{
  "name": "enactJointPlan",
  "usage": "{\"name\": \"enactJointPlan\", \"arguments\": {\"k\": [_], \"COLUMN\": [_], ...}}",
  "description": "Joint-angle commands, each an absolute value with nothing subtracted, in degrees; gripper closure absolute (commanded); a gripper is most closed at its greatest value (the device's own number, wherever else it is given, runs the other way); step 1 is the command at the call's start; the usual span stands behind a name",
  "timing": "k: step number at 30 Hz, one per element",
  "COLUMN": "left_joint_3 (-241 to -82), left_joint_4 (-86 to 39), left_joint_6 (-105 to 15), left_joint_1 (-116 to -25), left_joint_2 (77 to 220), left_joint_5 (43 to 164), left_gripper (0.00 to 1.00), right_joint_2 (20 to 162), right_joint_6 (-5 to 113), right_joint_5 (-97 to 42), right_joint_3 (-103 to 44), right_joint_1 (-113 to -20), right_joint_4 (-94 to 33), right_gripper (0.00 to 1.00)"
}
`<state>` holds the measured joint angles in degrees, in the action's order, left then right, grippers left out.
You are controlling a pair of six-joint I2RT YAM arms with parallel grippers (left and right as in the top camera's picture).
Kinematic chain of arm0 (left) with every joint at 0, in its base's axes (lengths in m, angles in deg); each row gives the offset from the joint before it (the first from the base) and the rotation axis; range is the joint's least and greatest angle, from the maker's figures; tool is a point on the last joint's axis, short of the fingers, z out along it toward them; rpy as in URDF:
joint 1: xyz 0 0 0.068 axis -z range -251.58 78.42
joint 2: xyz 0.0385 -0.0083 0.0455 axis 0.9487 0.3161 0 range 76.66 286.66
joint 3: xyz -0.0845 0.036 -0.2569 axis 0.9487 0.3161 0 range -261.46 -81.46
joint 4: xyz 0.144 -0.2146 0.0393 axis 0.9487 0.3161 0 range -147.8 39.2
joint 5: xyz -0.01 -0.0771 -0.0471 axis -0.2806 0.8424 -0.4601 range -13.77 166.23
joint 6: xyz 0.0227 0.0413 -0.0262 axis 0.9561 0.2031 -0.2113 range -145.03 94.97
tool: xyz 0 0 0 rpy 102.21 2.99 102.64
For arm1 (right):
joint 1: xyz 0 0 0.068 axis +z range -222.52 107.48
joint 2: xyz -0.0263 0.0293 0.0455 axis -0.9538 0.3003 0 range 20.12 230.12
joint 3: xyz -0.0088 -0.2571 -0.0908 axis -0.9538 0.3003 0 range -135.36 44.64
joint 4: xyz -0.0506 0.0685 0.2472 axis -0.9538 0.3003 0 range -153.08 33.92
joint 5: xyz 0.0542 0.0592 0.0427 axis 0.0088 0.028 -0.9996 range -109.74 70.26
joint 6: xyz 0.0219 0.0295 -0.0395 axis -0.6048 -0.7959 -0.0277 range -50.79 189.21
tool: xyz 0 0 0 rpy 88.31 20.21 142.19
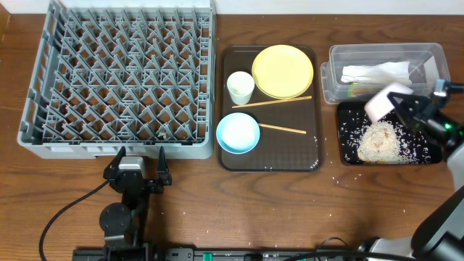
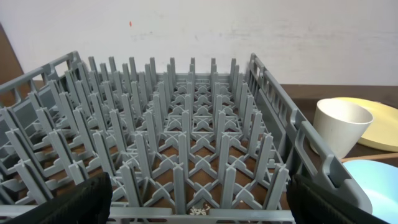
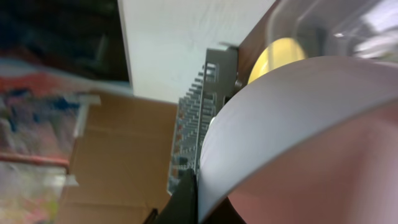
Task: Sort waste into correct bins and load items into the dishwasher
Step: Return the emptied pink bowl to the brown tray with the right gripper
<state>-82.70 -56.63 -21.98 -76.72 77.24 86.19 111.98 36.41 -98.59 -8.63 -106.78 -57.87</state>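
Note:
I will move my right gripper left in the overhead view, then lower and release the white bowl (image 1: pixel 381 101) where the serving tray is bare beside the blue bowl.
My right gripper (image 1: pixel 401 109) is shut on the rim of the white bowl (image 1: pixel 381 101), which hangs tilted over the black tray (image 1: pixel 348 116). A heap of rice scraps (image 1: pixel 378 141) lies in that tray. In the right wrist view the bowl (image 3: pixel 298 124) fills the lower right of the frame, with one dark fingertip on each side of its rim. The clear tub (image 1: pixel 384 52) holds the crumpled napkin (image 1: pixel 375 72). A yellow plate (image 1: pixel 283 70), white cup (image 1: pixel 241 87), blue bowl (image 1: pixel 238 133) and two chopsticks (image 1: pixel 272 102) rest on the brown serving tray (image 1: pixel 313 148). My left gripper (image 1: pixel 138 161) stands open at the grey dish rack's (image 1: pixel 123 72) front edge, holding nothing.
The rack (image 2: pixel 180 143) has no dishes in it; a few rice grains lie at its front wall. The cup (image 2: pixel 341 126) and plate (image 2: pixel 380 124) show to its right. Loose grains dot the table around the black tray. A cable runs along the front left.

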Motion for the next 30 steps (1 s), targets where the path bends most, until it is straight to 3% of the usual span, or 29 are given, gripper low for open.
{"name": "enactJointPlan", "arguments": {"k": [1, 7, 13, 18, 30], "left_joint_3": [-81.7, -81.7, -81.7, -81.7, -81.7], "left_joint_4": [-54.9, -54.9, -54.9, -54.9, -54.9], "left_joint_6": [-21.6, -21.6, -21.6, -21.6, -21.6], "left_joint_1": [-76.9, -76.9, -76.9, -76.9, -76.9], "left_joint_2": [76.8, 76.8, 76.8, 76.8, 76.8], "left_joint_5": [86.7, 86.7, 86.7, 86.7, 86.7], "left_gripper": [0.09, 0.09, 0.09, 0.09, 0.09], "right_joint_2": [105.3, 96.4, 94.3, 96.7, 112.4], "right_joint_6": [37.6, 38.3, 48.4, 49.6, 48.4], "right_joint_5": [-94.6, -80.0, -52.9, -32.7, -30.1], "right_joint_3": [-8.8, -9.2, -19.8, -29.2, -30.6], "right_joint_1": [-100.4, -86.0, -68.5, -56.3, -44.5], "right_joint_4": [-57.8, -52.0, -27.5, -13.7, -6.2], "right_gripper": [0.99, 0.98, 0.99, 0.99, 0.99]}}
